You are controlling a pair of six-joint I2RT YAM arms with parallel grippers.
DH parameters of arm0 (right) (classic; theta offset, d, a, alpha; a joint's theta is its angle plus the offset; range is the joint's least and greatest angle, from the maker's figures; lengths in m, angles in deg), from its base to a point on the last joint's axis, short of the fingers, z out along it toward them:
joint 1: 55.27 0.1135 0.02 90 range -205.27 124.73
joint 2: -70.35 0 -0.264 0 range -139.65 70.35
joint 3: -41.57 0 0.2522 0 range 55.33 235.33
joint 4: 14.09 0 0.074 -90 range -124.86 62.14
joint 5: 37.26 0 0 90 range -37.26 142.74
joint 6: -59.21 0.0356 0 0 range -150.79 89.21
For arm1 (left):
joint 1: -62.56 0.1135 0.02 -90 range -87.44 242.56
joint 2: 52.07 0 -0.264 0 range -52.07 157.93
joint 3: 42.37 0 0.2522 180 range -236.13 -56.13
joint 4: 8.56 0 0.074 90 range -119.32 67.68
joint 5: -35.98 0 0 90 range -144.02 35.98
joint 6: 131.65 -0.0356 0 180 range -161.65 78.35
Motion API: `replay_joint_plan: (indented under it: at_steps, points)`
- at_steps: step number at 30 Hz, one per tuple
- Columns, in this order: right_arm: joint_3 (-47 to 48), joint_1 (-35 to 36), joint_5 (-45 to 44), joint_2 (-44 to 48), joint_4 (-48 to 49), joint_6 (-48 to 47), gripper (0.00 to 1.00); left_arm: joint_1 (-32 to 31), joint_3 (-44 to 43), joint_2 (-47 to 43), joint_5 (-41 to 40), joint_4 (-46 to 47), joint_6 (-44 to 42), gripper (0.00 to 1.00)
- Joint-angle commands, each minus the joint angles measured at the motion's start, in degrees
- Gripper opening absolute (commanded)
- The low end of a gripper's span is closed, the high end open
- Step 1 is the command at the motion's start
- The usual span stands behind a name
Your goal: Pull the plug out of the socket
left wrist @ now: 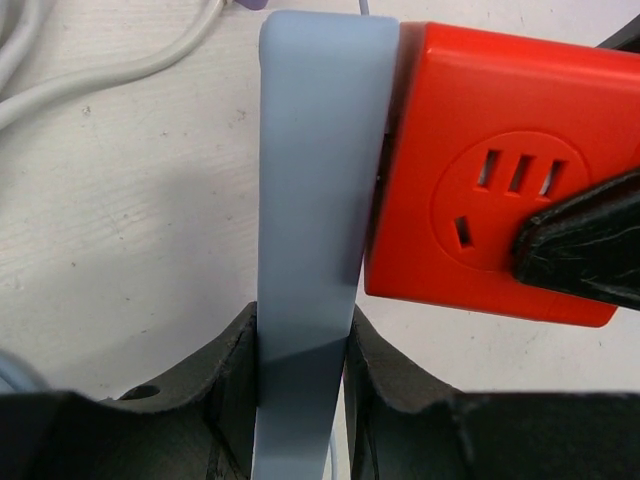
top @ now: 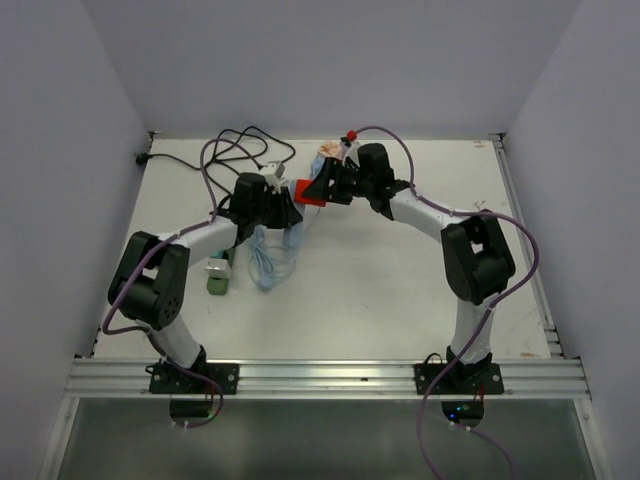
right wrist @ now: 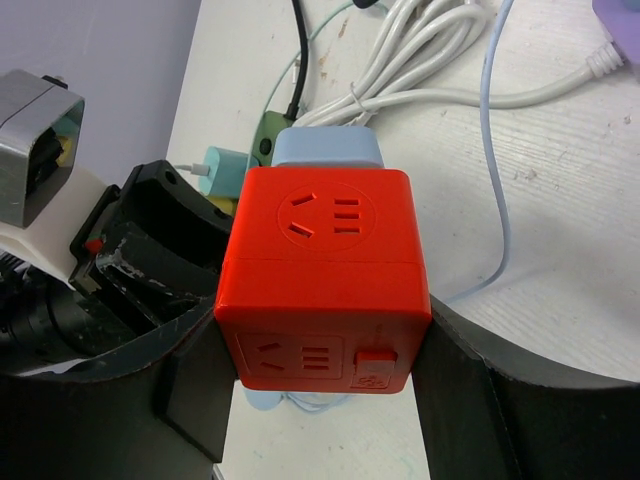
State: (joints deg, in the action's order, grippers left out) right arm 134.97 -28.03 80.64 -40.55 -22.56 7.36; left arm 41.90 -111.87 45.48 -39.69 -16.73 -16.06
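I should next move my right gripper away and down toward bare tabletop on its right in the top view, as my left gripper holds the blue bar.
A red cube socket (top: pixel 311 192) is held above the table's far middle. My right gripper (top: pixel 326 188) is shut on the socket's two sides, seen in the right wrist view (right wrist: pixel 325 270) between its fingers (right wrist: pixel 195 385). A light blue power strip (left wrist: pixel 318 190) lies flush against the socket's (left wrist: pixel 490 170) left face, with only a thin dark seam between them. My left gripper (left wrist: pixel 300 390) is shut on the power strip's body. In the right wrist view the power strip (right wrist: pixel 328 148) shows just behind the cube. Its pale blue cable (top: pixel 270 255) hangs down onto the table.
White cables (right wrist: pixel 420 70) and a black cable (top: pixel 190 160) lie at the table's far left. A green power strip (top: pixel 218 275) sits by the left arm. A small peach adapter (top: pixel 338 148) stands behind the right gripper. Walls close in on three sides.
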Motion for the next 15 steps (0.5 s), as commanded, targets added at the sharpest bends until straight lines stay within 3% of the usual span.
replay_joint_plan:
  at_steps: [1, 9, 15]
  points:
    - [0.52, -1.49, 8.31, 5.6, 2.43, 0.43, 0.2, 4.31, -2.0, 2.11, -10.99, -2.25, 3.07, 0.0]
    - [2.71, -3.34, 9.37, 4.37, -1.16, -1.14, 0.2, 4.93, -3.75, 4.39, -16.06, -5.5, 0.52, 0.0]
    - [1.41, -4.65, 8.84, 5.86, -1.97, -2.12, 0.21, 4.93, -4.37, 5.27, -15.3, -4.44, -0.62, 0.01]
